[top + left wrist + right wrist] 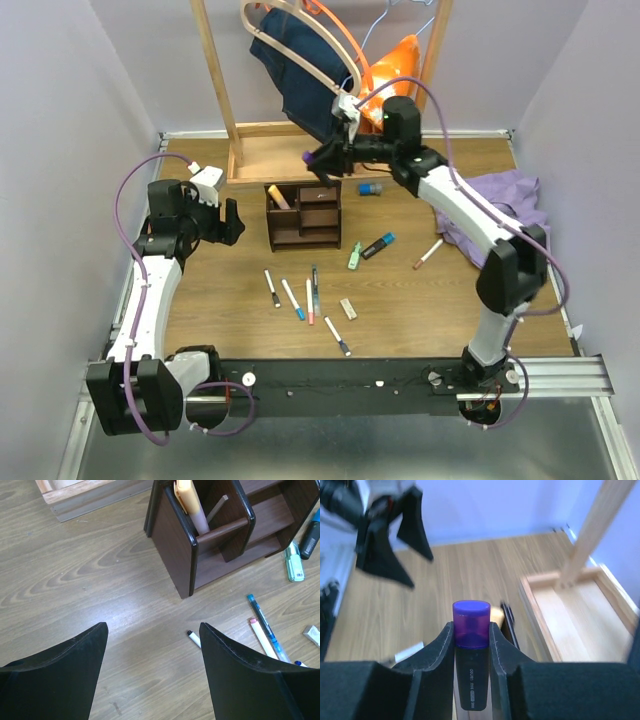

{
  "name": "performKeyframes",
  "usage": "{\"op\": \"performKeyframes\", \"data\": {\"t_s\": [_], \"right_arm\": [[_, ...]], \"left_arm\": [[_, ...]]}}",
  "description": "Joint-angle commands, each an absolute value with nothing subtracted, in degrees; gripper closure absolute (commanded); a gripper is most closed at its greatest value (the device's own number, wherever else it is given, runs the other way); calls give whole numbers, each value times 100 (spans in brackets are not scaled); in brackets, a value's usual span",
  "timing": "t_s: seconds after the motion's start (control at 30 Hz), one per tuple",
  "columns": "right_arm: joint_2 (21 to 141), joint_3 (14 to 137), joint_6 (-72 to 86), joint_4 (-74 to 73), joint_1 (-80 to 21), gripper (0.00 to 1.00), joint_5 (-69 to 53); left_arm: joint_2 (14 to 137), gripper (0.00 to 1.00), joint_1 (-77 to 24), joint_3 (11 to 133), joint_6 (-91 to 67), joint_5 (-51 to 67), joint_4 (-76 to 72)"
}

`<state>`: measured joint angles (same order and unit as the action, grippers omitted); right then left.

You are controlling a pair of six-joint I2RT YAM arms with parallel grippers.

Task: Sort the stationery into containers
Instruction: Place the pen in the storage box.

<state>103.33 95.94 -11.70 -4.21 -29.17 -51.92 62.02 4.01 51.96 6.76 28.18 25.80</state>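
Observation:
The orange-capped marker is already standing in the organizer's end slot, so I will move my right gripper to the left in the top view and down over that slot next.
My right gripper is shut on a stubby purple-capped highlighter and holds it in the air just behind the dark brown organizer. In the right wrist view its fingertips clamp the barrel just under the cap. My left gripper is open and empty, low over the table left of the organizer. An orange-capped marker stands in an organizer slot. Several white pens, a beige eraser, a green highlighter and a blue-capped highlighter lie in front of it.
The light-wood clothes rack base stands right behind the organizer, with clothes hanging above. A purple cloth lies at the right. A small blue item and a pink-tipped pen lie right of the organizer.

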Motion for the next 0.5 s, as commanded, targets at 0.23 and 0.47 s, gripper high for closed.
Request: {"op": "performKeyframes", "data": {"t_s": [0.23,0.47], "right_arm": [[11873,10195,686,2364,-3674,99,-5203],[12339,10327,466,2373,-3691,99,-5107]], "left_arm": [[6196,18,387,5265,685,2980,2496],[6153,18,387,5142,765,2927,2540]]}}
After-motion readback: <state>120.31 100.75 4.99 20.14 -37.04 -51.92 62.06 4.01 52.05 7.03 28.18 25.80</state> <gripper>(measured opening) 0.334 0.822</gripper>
